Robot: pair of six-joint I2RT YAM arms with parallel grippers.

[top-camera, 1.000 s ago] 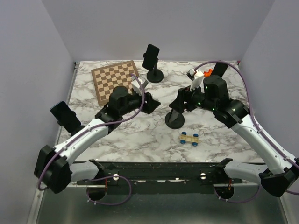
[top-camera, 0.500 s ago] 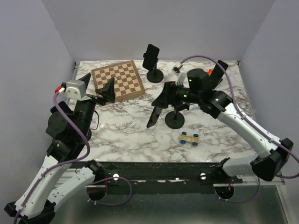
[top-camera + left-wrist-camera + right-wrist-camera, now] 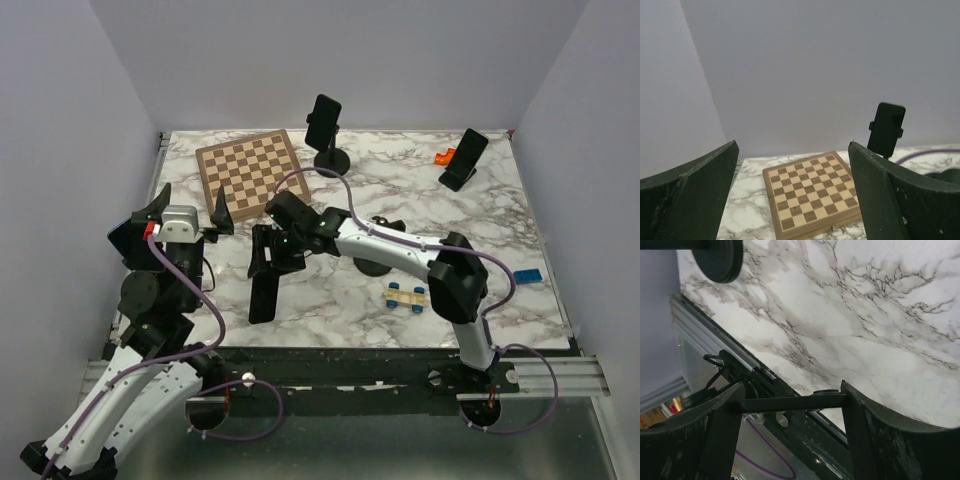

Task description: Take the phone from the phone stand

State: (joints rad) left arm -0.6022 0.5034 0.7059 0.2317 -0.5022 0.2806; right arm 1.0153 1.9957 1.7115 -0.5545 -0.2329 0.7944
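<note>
The black phone (image 3: 263,298) still hangs above bare marble, so I next need to lower my right gripper toward the tabletop until the phone meets it, and open there.
My right gripper (image 3: 266,262) reaches across to the near left of the marble table and is shut on a black phone (image 3: 263,298), which hangs below it, just over the tabletop. In the right wrist view the phone (image 3: 790,403) shows edge-on, clamped between both fingers of the gripper (image 3: 792,386). The round black stand base (image 3: 376,268) sits behind the right forearm, partly hidden, with nothing on it; a round black base (image 3: 717,257) also shows in the right wrist view. My left gripper (image 3: 188,206) is raised at the left edge, open and empty (image 3: 792,145).
A chessboard (image 3: 250,172) (image 3: 812,192) lies at the back left. Another phone on a stand (image 3: 322,122) (image 3: 886,129) stands at the back centre. A third phone (image 3: 465,158) leans at the back right. A toy car (image 3: 407,296) and a blue piece (image 3: 529,275) lie at the near right.
The right arm has swung left and nearer, carrying the phone away from the stand. The left arm has drawn back to the left edge and risen, and its gripper has opened wide.
</note>
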